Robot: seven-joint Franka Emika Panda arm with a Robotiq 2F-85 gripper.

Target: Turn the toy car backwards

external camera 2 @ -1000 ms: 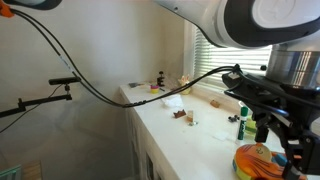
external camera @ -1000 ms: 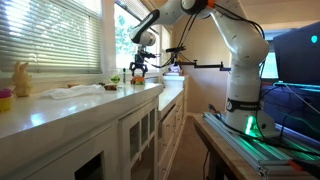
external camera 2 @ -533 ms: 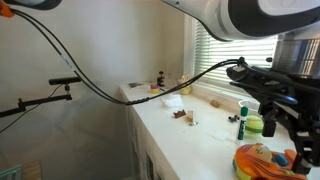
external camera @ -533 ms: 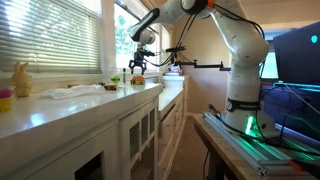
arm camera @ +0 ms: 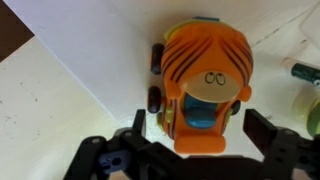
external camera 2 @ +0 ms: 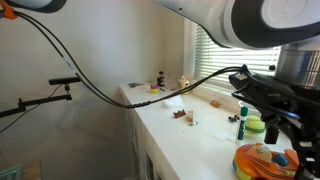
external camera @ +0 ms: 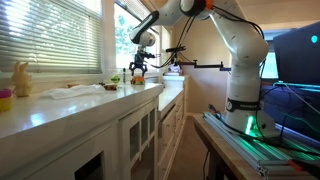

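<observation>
My gripper moves down around the toy car's near end (arm camera: 201,138) below and closes on its sides next, as there are gaps to both open fingers.
The toy car (arm camera: 205,85) is orange with a round face on its roof and dark wheels. It stands on the white counter (arm camera: 80,50). In the wrist view my gripper (arm camera: 199,128) is open, one dark finger on each side of the car's near end, with gaps to the car's sides. In both exterior views the gripper (external camera: 138,67) (external camera 2: 280,138) hangs just over the car (external camera: 137,77) (external camera 2: 258,160), which sits near the counter's corner.
A yellow rabbit figure (external camera: 21,78), a white cloth (external camera: 78,90) and a small green-and-white item (external camera: 113,78) lie along the counter. A green marker (external camera 2: 241,123), a yellow-green ball (external camera 2: 254,126) and small brown pieces (external camera 2: 180,113) stand near the car. Window blinds run along the counter.
My gripper rose slightly and came back down over the car. The car has stayed in place.
</observation>
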